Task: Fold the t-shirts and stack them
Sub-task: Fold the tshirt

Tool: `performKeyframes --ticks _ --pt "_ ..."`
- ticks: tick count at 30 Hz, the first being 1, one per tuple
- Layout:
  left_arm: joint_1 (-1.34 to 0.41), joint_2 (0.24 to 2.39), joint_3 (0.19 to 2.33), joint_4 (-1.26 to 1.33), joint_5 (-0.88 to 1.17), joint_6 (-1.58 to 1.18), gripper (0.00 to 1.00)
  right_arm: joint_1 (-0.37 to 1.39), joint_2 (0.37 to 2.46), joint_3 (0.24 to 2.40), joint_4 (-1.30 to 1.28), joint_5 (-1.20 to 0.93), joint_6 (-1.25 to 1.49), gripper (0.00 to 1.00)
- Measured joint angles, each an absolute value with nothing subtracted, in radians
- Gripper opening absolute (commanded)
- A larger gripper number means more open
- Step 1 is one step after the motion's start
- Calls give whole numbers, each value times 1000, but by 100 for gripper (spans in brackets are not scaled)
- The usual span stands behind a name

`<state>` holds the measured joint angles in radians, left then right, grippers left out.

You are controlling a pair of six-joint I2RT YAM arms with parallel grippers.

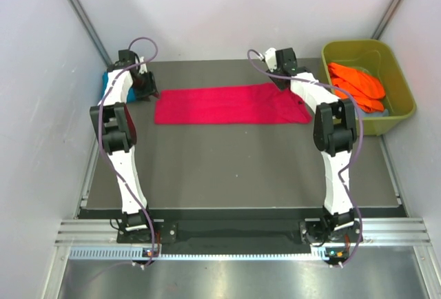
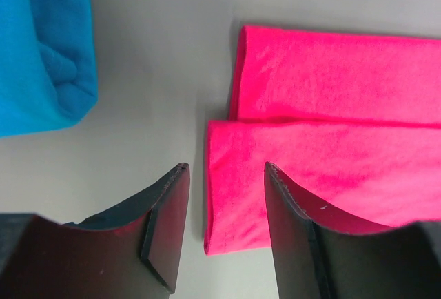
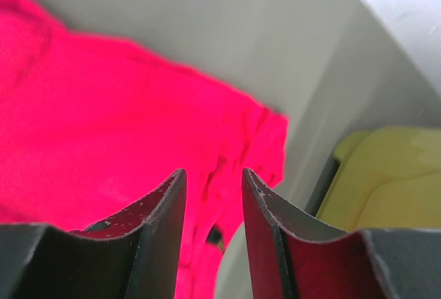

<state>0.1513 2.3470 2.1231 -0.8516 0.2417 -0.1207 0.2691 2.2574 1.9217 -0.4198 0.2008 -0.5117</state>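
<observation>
My left gripper should next move back and down onto the near corner of the crimson-pink t-shirt's end [image 1: 157,122] [image 2: 208,249], because the bare tabletop beside that corner leaves room for my open fingers.
The crimson-pink t-shirt [image 1: 231,105] lies folded into a long band across the far part of the table. My left gripper [image 1: 147,87] hovers open just off its left end; in the left wrist view the folded end [image 2: 310,147] lies between and past my fingers [image 2: 165,223]. My right gripper [image 1: 281,65] is open above the shirt's right end [image 3: 124,127], holding nothing. A folded teal-blue t-shirt [image 2: 41,44] lies at the far left [image 1: 107,80]. Orange t-shirts [image 1: 357,84] lie in the tub.
The olive-green plastic tub [image 1: 400,116] stands at the far right, on the dark mat; its wall shows in the right wrist view [image 3: 386,182]. White walls close in the table on the left, back and right.
</observation>
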Motion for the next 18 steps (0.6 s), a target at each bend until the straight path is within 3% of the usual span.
performKeyframes --ticks 10,18 --pt "152 2157 1900 -869 273 -128 52 258 2071 1762 -487 119 -349 41" --pt "152 2138 1824 -883 270 -128 51 201 2022 1653 -538 61 -266 43"
